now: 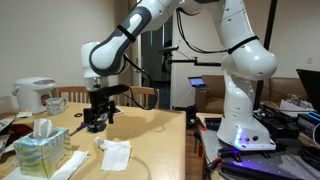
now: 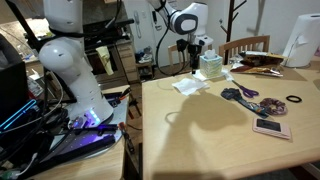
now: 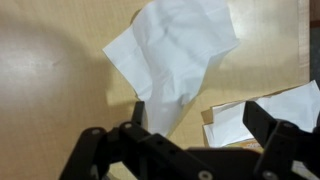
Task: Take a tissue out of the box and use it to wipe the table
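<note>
My fingers are still above and beside the raised middle fold [image 1: 115, 153] [image 3: 174, 72] of the crumpled white tissue, so I should move my open gripper down toward the tissue and onto that fold.
The tissue [image 3: 175, 50] lies crumpled on the tan table [image 1: 150, 140]. It also shows in both exterior views [image 1: 115, 153] [image 2: 188, 85]. The teal box [image 1: 38, 155] stands at the table corner with a white tuft sticking from its top, and it shows in an exterior view [image 2: 212, 67] beside the gripper. My gripper [image 3: 200, 118] is open and empty and hovers over the table. The tissue lies just beyond its left finger. In the exterior views the gripper [image 1: 97, 122] [image 2: 196, 57] hangs a little above the table, between the box and the tissue.
A flat folded white cloth [image 1: 70, 164] [image 3: 265, 108] lies next to the box. A white hot water dispenser [image 1: 35, 95] [image 2: 300, 45] stands at the back. A purple-handled item [image 2: 240, 93], a black ring [image 2: 294, 100] and a phone [image 2: 270, 127] lie on the table. Chairs stand behind it.
</note>
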`<state>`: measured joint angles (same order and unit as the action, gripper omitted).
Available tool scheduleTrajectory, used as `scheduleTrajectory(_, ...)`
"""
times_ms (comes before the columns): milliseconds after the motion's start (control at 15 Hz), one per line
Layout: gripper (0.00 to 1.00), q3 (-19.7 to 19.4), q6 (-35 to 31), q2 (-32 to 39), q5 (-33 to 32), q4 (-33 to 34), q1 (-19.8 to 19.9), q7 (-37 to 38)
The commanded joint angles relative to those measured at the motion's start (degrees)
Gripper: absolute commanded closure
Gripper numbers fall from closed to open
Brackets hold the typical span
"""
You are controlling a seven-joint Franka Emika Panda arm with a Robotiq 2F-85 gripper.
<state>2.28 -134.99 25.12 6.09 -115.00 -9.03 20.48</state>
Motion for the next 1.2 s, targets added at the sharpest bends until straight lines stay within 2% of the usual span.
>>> scheduleTrajectory(0, 0.00, -0.85, -4.00, 2.82, -1.61, -0.35, -2.29, 3.88)
scheduleTrajectory(467, 0.00, -1.92, -5.45, 7.88, -0.77, -0.84, -5.32, 8.16)
scheduleTrajectory(533, 0.25, -1.80, -5.46, 8.32, -0.45, -0.80, -5.48, 8.43)
scheduleTrajectory(600, 0.26, -1.81, -5.46, 8.59, -0.29, -0.82, -5.70, 8.70)
scheduleTrajectory(1133, 0.80, -1.55, -8.33, 9.89, 1.08, -2.86, -5.96, 10.52)
